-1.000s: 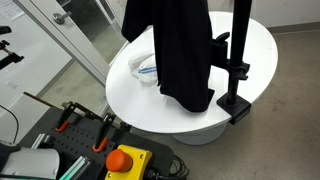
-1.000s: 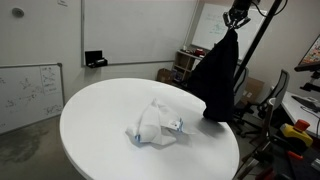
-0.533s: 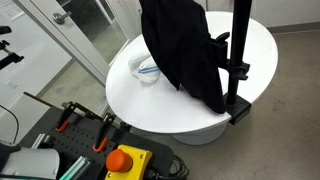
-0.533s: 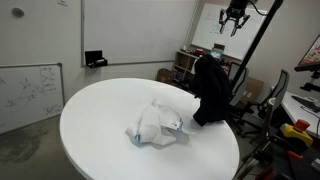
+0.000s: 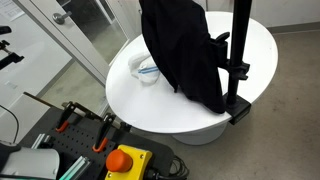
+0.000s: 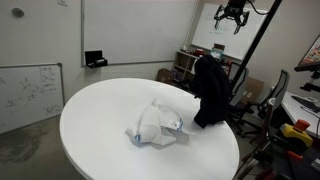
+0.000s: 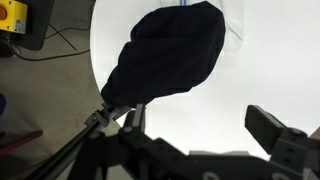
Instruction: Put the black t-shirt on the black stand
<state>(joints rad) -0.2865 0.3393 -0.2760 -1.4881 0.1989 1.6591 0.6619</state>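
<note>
The robot's open fingers are empty above the top of the black t-shirt (image 6: 208, 62) (image 7: 200, 42), so the gripper needs to move down and over onto it next, toward the crumpled white cloth's side.
The black t-shirt (image 5: 185, 50) hangs draped over a side arm of the black stand (image 5: 240, 55), whose pole is clamped to the round white table's edge. It shows as a dark hanging mass in an exterior view (image 6: 210, 88) and as a black mound in the wrist view (image 7: 170, 50). My gripper (image 6: 232, 16) hovers above the shirt, apart from it. Its jaws stand open with nothing between them (image 7: 200, 125). The part of the stand under the shirt is hidden.
A crumpled white cloth (image 6: 155, 125) lies near the middle of the white table (image 6: 100, 120), also seen beside the shirt (image 5: 145, 68). A cart with clamps and a yellow box with a red button (image 5: 125, 160) stands beside the table. Chairs and clutter (image 6: 290, 110) stand behind.
The gripper opened and let go of the black t-shirt, then rose. The shirt dropped and settled over the stand, spread wider and hanging lower.
</note>
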